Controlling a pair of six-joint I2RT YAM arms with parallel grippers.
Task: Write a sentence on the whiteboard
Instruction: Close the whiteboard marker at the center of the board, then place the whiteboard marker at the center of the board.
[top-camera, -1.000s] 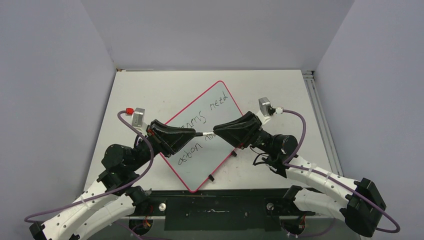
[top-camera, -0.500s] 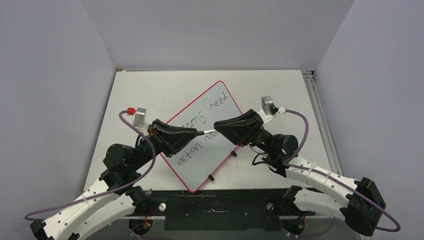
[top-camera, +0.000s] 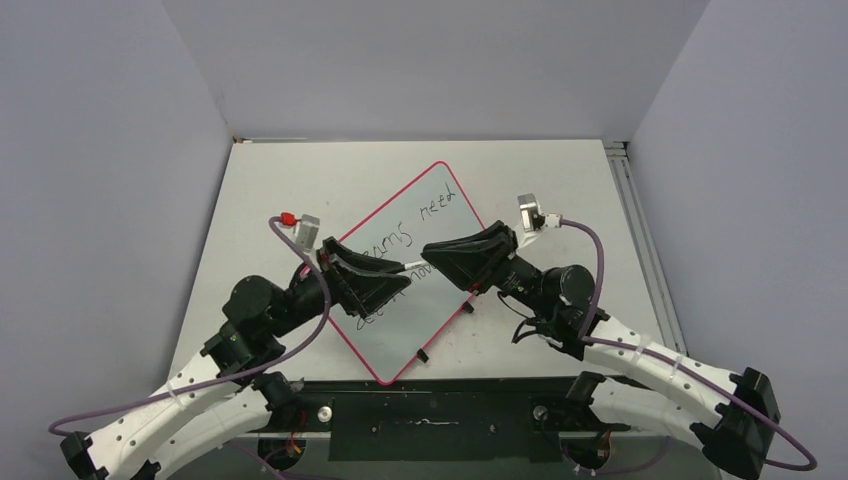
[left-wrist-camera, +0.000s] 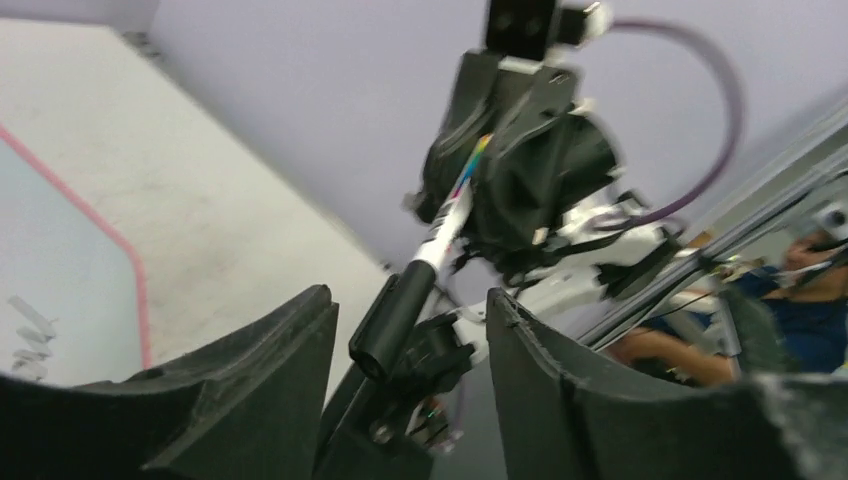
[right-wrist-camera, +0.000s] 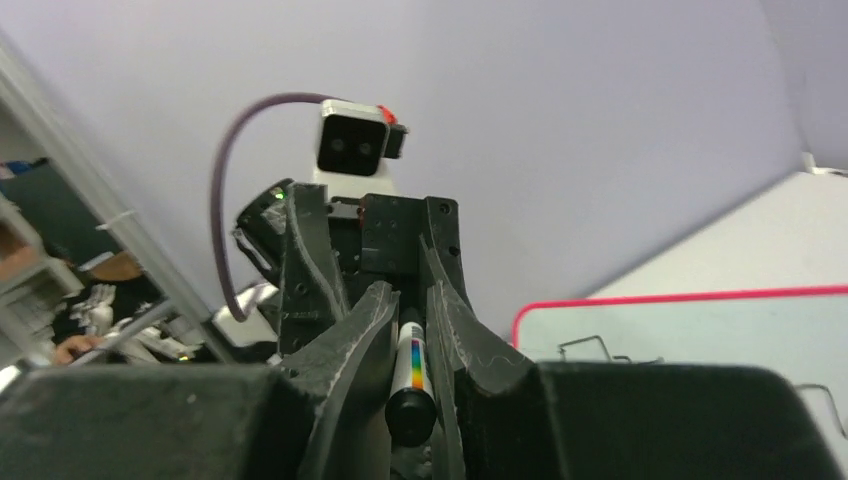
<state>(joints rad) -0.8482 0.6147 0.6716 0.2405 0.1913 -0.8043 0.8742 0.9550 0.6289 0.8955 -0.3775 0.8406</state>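
Note:
The marker (top-camera: 412, 266) goes down and to the right in the top view next with my right gripper, over the tabletop by the board's feet, for release clear of writing.
The whiteboard (top-camera: 395, 335) lies tilted on the table, pink-rimmed, with the sentence (top-camera: 436, 209) in two slanted black rows partly hidden under both grippers. My right gripper (top-camera: 427, 252) is shut on a white marker (right-wrist-camera: 410, 372) with a rainbow stripe, held above the board. The marker's black cap end (left-wrist-camera: 393, 322) points between the jaws of my left gripper (left-wrist-camera: 408, 300), which stand open on both sides of it without touching. In the top view the left gripper (top-camera: 400, 277) meets the marker (top-camera: 412, 266) tip to tip with the right one.
The scuffed white tabletop (top-camera: 290, 180) surrounds the board, with grey walls on three sides. A metal rail (top-camera: 635, 215) runs along the table's right edge. The board's two small black feet (top-camera: 423, 354) sit at its near-right edge.
My left gripper has opened off the marker's cap end, and the left arm has shifted only slightly right. The right gripper has stayed shut on the marker, nearly still.

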